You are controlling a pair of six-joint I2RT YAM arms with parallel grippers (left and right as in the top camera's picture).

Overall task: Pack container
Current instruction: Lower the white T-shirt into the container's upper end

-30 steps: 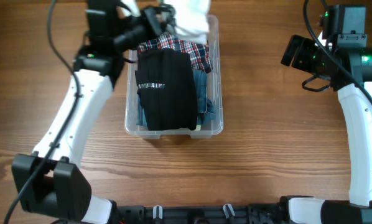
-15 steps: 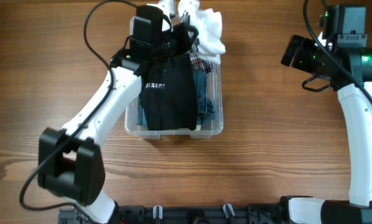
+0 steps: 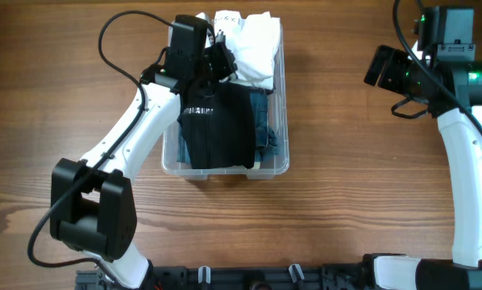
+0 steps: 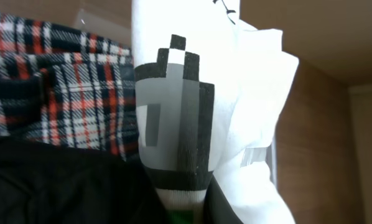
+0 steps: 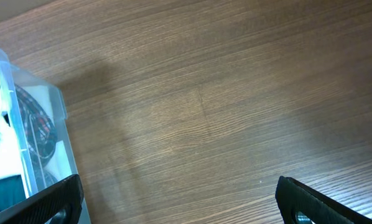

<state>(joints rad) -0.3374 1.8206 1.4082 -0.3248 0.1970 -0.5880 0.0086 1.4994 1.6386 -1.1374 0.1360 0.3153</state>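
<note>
The white cloth reaches the container's side, so I need to move my left gripper toward the plaid shirt, to the left in the overhead view, and let go of the white garment's hem.
The clear container (image 3: 225,172) sits mid-table, holding a black garment (image 3: 217,125), blue jeans (image 3: 265,129) and a plaid shirt (image 4: 55,93). A white garment (image 3: 253,44) with a black and grey pixel pattern (image 4: 173,112) lies over the bin's far end and covers most of the plaid shirt. My left gripper (image 3: 219,63) is over that end, shut on the white garment's printed part (image 4: 183,202). My right gripper (image 3: 382,66) hangs open above bare table to the right of the container (image 5: 49,124), with nothing between its fingers (image 5: 316,199).
Wooden tabletop (image 3: 346,201) surrounds the bin on all sides. The left arm's cable (image 3: 116,48) loops over the table at the back left. The right arm's base link (image 3: 467,177) stands along the right edge.
My left arm has lowered the white garment onto the bin's far end, over the plaid shirt. The right arm has not moved.
</note>
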